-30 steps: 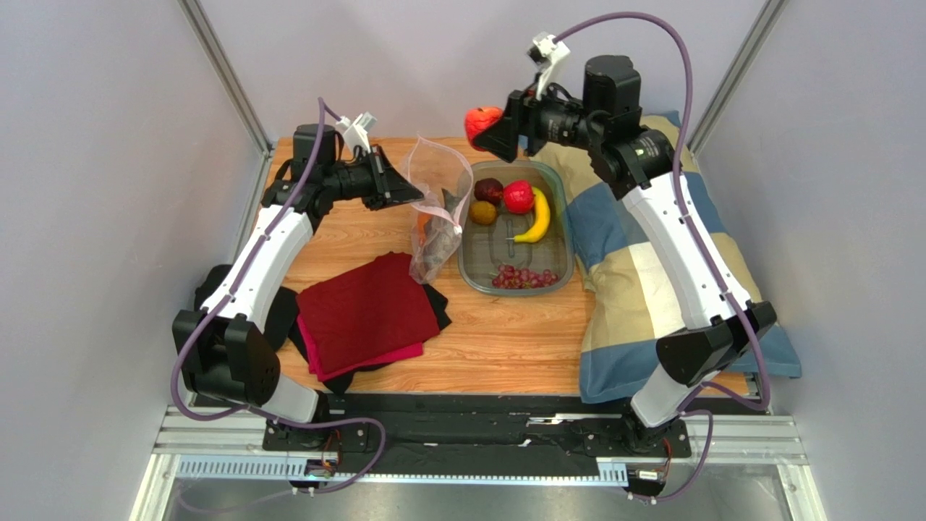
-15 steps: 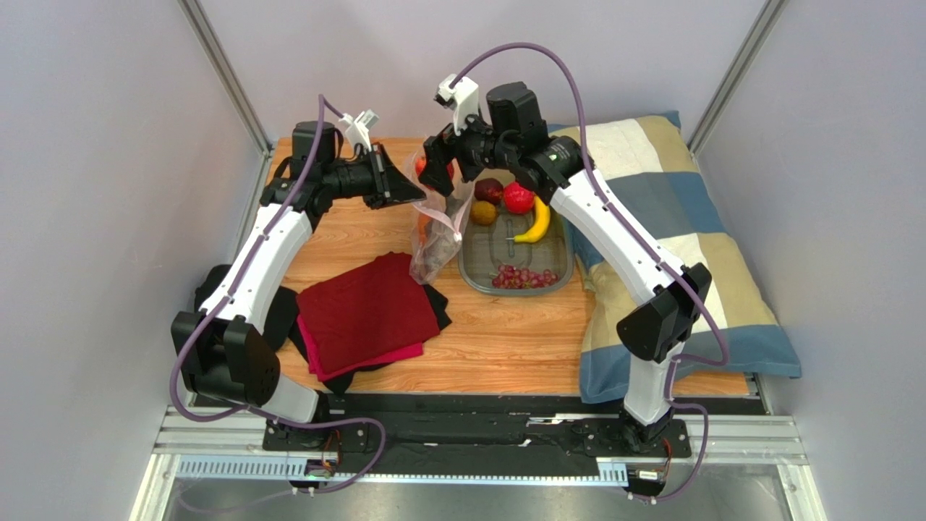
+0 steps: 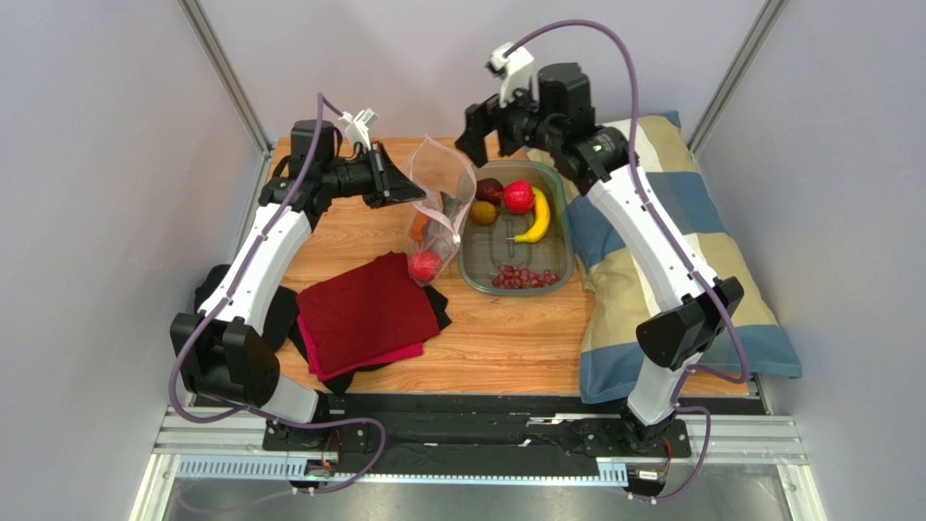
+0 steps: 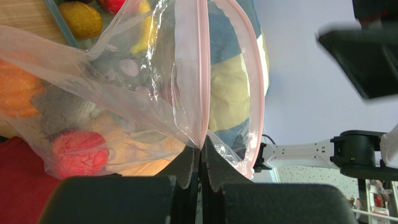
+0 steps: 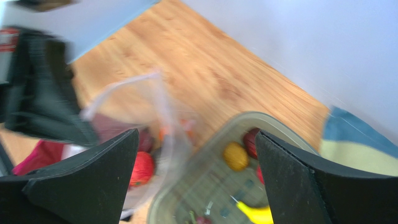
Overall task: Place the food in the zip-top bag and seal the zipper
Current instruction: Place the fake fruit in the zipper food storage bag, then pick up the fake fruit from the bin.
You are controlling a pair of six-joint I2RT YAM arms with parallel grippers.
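The robot's right gripper needs to swing away from the bag's opening, then go down into the clear tub [image 3: 557,193], so that its fingers are on either side of the red apple [image 3: 518,198].
The zip-top bag [image 3: 440,206] hangs open, its bottom on the table. My left gripper [image 3: 411,191] is shut on the pink zipper strip [image 4: 202,70] at the mouth's edge [image 4: 202,148]. Inside the bag lie a red, wrinkled fruit [image 3: 423,264] [image 4: 79,153], an orange pumpkin [image 4: 16,91] and a grey fish [image 4: 60,108]. My right gripper [image 3: 475,125] [image 5: 197,134] is open and empty, above and behind the bag's mouth. The clear tub [image 3: 557,193] holds a dark plum [image 3: 489,190], a red apple [image 3: 518,198], a yellow-brown fruit [image 3: 484,213], a banana [image 3: 535,217] and grapes [image 3: 525,278].
A plaid pillow [image 3: 652,261] lies along the table's right side under the right arm. A red cloth [image 3: 364,313] on a black cloth [image 3: 285,315] lies at the front left. Grey walls close in on the left, right and back.
My right gripper carried the red, wrinkled fruit left over the bag's mouth and let it go. The fruit now lies at the bag's bottom, and the open gripper has drawn back to the right.
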